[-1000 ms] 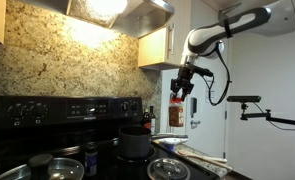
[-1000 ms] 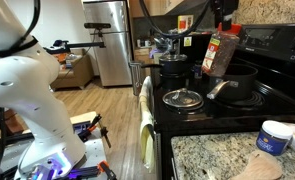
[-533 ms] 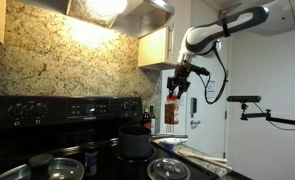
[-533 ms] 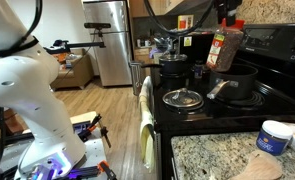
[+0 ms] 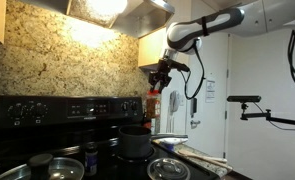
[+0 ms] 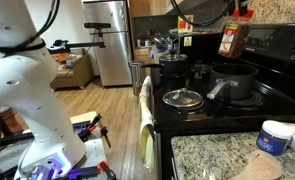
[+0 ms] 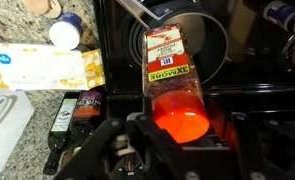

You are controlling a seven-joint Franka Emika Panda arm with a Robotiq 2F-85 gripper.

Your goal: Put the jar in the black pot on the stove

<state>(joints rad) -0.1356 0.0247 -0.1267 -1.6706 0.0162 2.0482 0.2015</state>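
Note:
My gripper is still high above the stove with the jar [image 6: 230, 40], so I should lower it toward the black pot's round opening [image 6: 234, 70] and release the red cap there.
My gripper [image 7: 180, 130] is shut on the red cap of the jar [image 7: 172, 68], a small clear spice jar with reddish contents and a label. In both exterior views the jar [image 5: 153, 103] [image 6: 230, 40] hangs from the gripper [image 5: 159, 80] [image 6: 235, 16] high above the stove [image 5: 67, 110] [image 6: 222, 112]. The black pot [image 5: 135, 143] [image 6: 234, 80] stands on a back burner. In the wrist view the pot's dark round opening [image 7: 215, 45] lies under the jar.
A steel lid [image 6: 180, 98] and another dark pot [image 6: 172, 68] are on the stove. A blue tub [image 6: 275, 135] sits on the granite counter. A dark bottle [image 7: 62, 122] and a yellow box [image 7: 37, 68] lie beside the stove. Steel lids lie at the front.
My gripper has carried the jar sideways and a little upward, from beside the stove to above the black pot. The grip on the jar is unchanged.

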